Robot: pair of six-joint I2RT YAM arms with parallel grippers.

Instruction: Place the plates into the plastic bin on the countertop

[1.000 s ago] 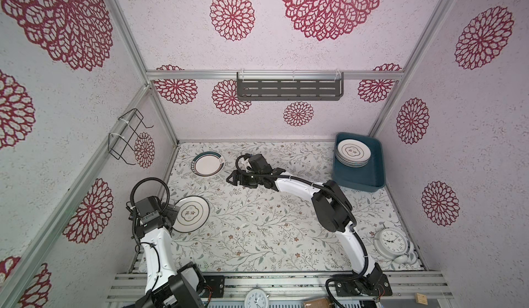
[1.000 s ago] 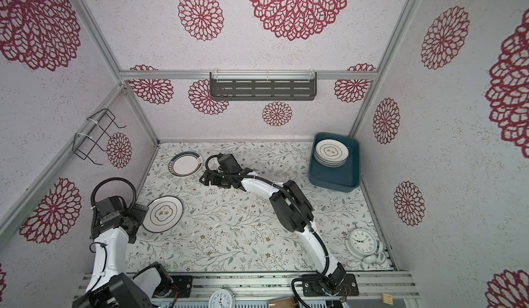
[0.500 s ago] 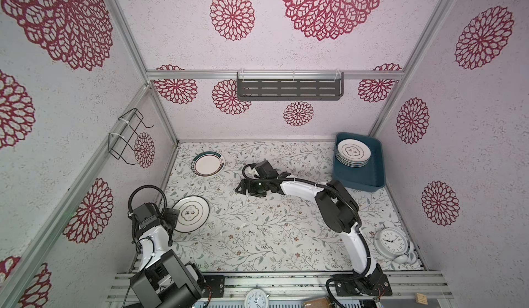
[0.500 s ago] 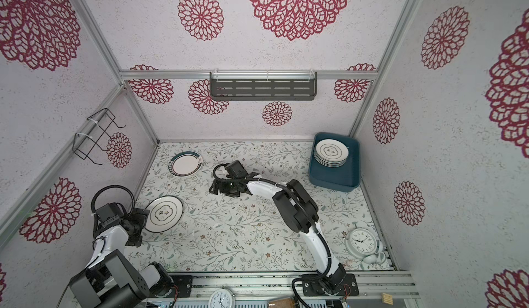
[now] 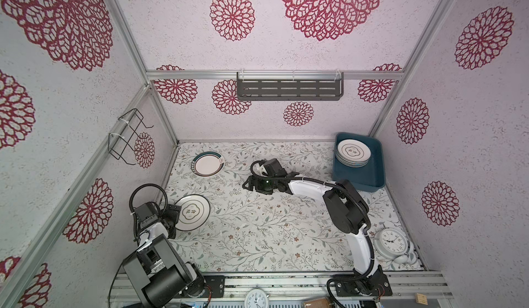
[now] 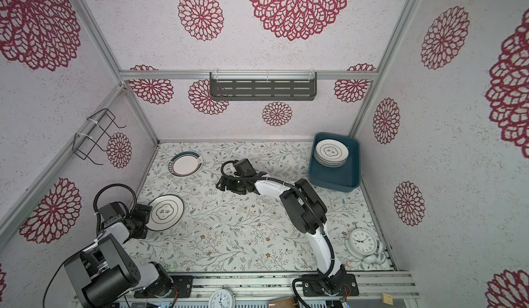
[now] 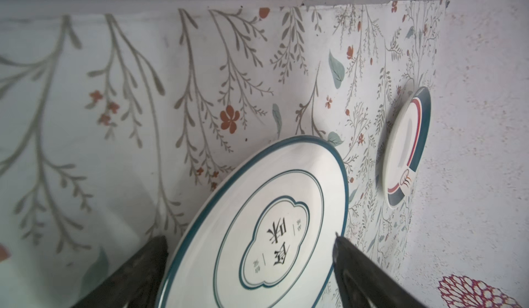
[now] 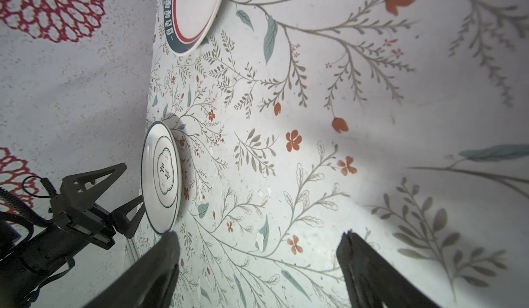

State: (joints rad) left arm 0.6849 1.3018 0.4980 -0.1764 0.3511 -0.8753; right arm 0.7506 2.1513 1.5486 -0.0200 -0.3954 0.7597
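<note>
My open fingers are already on both sides of the clover plate's wall-side rim [image 5: 179,218] [image 7: 177,265]. Next, my left gripper should move gently away from the wall behind it, onto that rim, and close.
A white plate with a clover emblem [image 5: 192,212] [image 7: 274,223] lies on the countertop [image 5: 257,235] near the left wall. My left gripper [image 5: 174,219] [image 7: 249,237] is open, its jaws astride that plate's near edge; in the right wrist view one finger [image 8: 134,209] touches the rim. A green-rimmed lettered plate [image 5: 208,164] [image 8: 194,8] lies further back. My right gripper [image 5: 247,184] [image 8: 259,235] hovers open over bare countertop mid-table, nothing between its fingers. The teal plastic bin [image 5: 355,177] at the back right holds a stack of plates [image 5: 353,152].
A white clock [image 5: 390,242] leans at the front right corner. A grey slotted shelf [image 5: 289,88] hangs on the back wall and a wire rack [image 5: 127,137] on the left wall. The left wall stands close behind my left gripper.
My right gripper has drawn back from the lettered plate toward the table's middle. My left arm has folded lower and its gripper has edged onto the clover plate's rim.
</note>
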